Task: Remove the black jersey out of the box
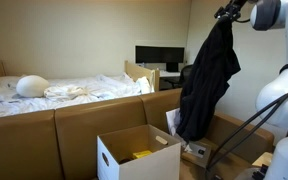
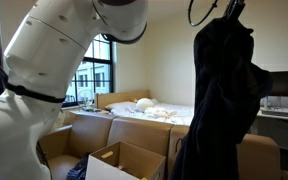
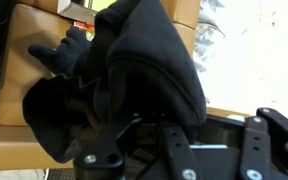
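The gripper moves down slightly toward the brown sofa (image 1: 220, 131) below it next and releases the top of the jersey, since the jersey hangs clear of the box (image 1: 112, 157).
The black jersey (image 1: 206, 80) hangs full length from my gripper (image 1: 227, 14), high above the floor. It also shows in an exterior view (image 2: 222, 95), dangling in front of the camera. My gripper is shut on the jersey's top. The open white cardboard box (image 1: 112, 157) stands on the sofa seat below and to the side of the jersey, with something yellow (image 1: 142, 155) inside. The box also shows in an exterior view (image 2: 124, 165). In the wrist view the jersey (image 3: 124, 70) bunches over my gripper's fingers (image 3: 149, 125) and hides the fingertips.
A brown sofa back (image 1: 74, 125) runs behind the box. A bed with white bedding (image 1: 64, 92) lies beyond it. A desk with a monitor (image 1: 159, 57) stands at the back. My arm's white body (image 2: 64, 60) fills the near side.
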Controlling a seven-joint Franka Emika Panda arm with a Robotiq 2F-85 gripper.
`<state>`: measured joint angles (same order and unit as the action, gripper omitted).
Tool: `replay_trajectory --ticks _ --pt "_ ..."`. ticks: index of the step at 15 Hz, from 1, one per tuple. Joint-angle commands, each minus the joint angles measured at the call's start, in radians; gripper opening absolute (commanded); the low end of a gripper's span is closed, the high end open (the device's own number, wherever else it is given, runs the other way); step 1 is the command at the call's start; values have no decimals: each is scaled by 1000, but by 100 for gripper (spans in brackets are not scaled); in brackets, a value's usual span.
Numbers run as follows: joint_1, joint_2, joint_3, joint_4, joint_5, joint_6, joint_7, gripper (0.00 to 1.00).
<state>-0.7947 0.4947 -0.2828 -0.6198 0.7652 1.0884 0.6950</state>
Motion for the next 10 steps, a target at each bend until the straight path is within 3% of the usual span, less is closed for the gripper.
replay_trajectory --ticks 1,6,10 --pt "28 41 -5 -38 -65 26 -3 0" --pt "166 86 -56 -87 -262 149 -42 0" --pt "241 72 -67 -170 -313 236 -44 0"
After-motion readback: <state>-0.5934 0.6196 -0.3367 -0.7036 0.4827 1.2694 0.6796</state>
